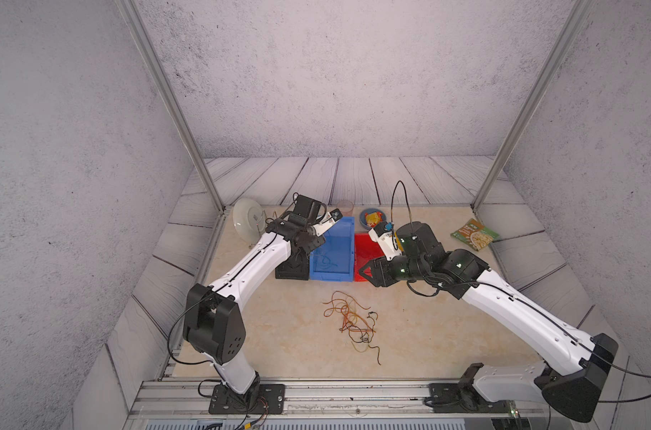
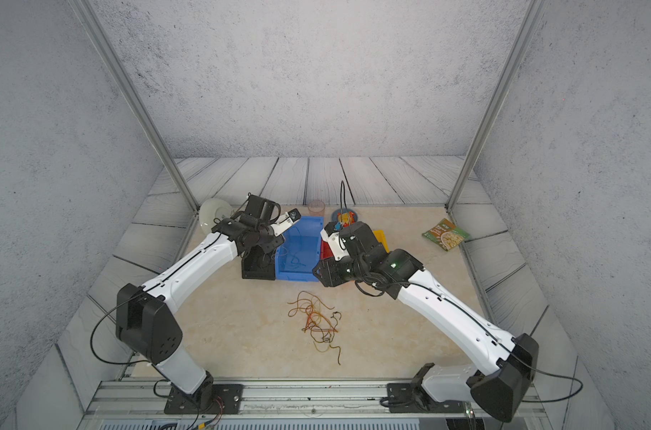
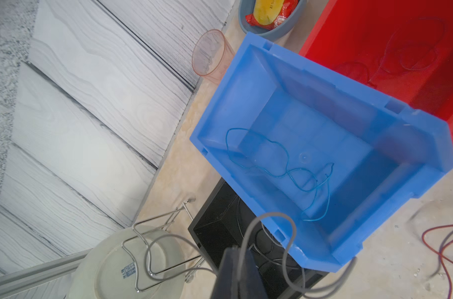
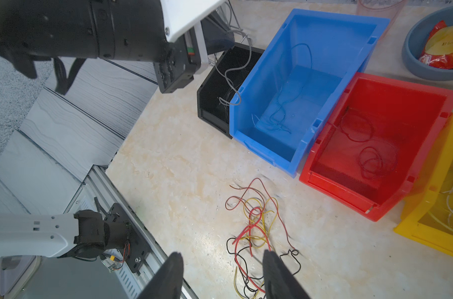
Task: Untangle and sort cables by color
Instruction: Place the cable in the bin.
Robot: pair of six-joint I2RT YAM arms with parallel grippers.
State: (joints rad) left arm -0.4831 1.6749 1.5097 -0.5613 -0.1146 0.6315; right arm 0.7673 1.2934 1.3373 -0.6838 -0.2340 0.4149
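Note:
I need to lower my left gripper next toward the inside of the black bin below it, away from the blue bin (image 3: 259,49) whose rim the loop hangs over, and let go of the cable.
A tangle of thin red, yellow and black cables (image 1: 353,324) (image 2: 318,324) (image 4: 256,233) lies on the table in front of the bins. My left gripper (image 3: 235,249) is shut on a thin grey-looking cable (image 3: 294,232) that loops down into the black bin (image 3: 215,233) (image 1: 292,270). My right gripper (image 4: 223,259) (image 1: 365,273) hovers open above the near side of the tangle, holding nothing. One blue cable (image 3: 272,170) lies in the blue bin (image 3: 259,49) (image 4: 261,145). Red cables (image 4: 375,160) lie in the red bin (image 4: 349,196). The yellow bin (image 4: 432,233) holds pale strands.
At the back stand a plate on a wire rack (image 1: 246,219), a clear cup (image 1: 344,206) and a grey bowl (image 1: 365,223) with a snack packet in it. A snack bag (image 1: 474,234) lies at the back right. Metal frame posts flank the table.

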